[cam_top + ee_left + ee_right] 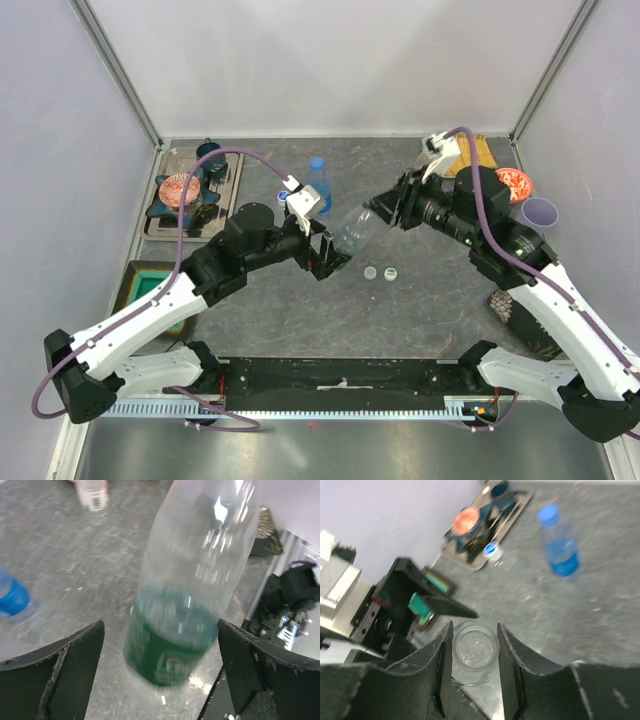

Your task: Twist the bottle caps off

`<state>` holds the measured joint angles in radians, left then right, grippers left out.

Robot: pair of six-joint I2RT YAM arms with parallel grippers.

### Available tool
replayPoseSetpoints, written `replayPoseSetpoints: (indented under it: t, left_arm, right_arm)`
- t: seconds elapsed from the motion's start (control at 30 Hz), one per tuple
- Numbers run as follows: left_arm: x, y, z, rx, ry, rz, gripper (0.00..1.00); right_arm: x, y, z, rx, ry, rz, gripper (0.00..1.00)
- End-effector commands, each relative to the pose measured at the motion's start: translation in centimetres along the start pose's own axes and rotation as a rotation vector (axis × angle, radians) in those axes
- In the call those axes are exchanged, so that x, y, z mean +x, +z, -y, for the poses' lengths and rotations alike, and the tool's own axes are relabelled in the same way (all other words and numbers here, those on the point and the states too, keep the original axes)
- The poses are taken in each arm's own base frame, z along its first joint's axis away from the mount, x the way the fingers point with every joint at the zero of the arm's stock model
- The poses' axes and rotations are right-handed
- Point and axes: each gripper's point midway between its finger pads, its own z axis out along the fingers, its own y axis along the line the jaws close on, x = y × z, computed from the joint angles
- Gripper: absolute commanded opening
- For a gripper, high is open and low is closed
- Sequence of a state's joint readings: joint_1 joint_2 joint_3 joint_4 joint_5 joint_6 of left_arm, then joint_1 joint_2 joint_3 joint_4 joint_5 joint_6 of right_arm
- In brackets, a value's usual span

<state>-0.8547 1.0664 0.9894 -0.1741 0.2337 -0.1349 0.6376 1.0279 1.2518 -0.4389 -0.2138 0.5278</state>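
Note:
My right gripper is to swing toward the lilac cup next, lower the green-labelled bottle upright onto the tabletop beside the clear bottle and release it, since its opening is uncapped.
The green-labelled bottle hangs tilted in the air between my two grippers. My right gripper is shut on its neck, whose mouth is open with no cap on it. My left gripper is open, its fingers on either side of the bottle's labelled lower part without touching it. The blue-labelled bottle stands capped behind them; it also shows in the right wrist view. A very short bottle stands by the tray. Two loose caps lie on the table.
A tray with a stove toy and a red dish sits at the back left. A green box lies at the left edge. A lilac cup and a red-topped item stand at the back right.

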Motion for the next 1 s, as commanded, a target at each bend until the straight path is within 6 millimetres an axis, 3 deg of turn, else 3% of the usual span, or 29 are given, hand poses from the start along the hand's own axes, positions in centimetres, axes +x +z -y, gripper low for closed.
replayPoseSetpoints:
  t: [0.0, 0.13, 0.17, 0.3, 0.6, 0.8, 0.97]
  left_arm:
    - [-1.8, -2.5, -3.2, -0.232, -0.032, 0.021, 0.99]
    - [-1.2, -5.2, -4.6, -0.343, -0.058, 0.034, 0.99]
    - [-1.2, -5.7, -4.5, -0.345, -0.057, 0.042, 0.99]
    - [-1.2, -7.8, -3.7, -0.316, -0.036, 0.099, 0.99]
    - [-0.1, -9.6, -2.3, -0.242, -0.014, 0.142, 0.99]
    - [0.5, -9.2, -2.2, -0.23, -0.021, 0.124, 0.99]
    - [0.5, -8.8, -2.1, -0.223, -0.016, 0.122, 0.99]
  right_arm:
    - [-6.5, -2.8, 3.5, 0.318, -0.125, 0.184, 0.0]
    - [-8.1, -3.6, 10.3, 0.719, -0.177, 0.23, 0.0]
    - [-8.8, -4.8, 12.3, 0.864, -0.187, 0.281, 0.0]
    - [-8.0, -4.5, 16.8, 1.081, -0.205, 0.337, 0.0]
    - [-6.5, -3.0, 23.2, 1.232, -0.18, 0.352, 0.0]
    - [-6.8, -5.5, 29.9, 1.368, -0.073, 0.356, 0.0]
    - [-7.0, -6.3, 33.0, 1.428, -0.022, 0.346, 0.0]
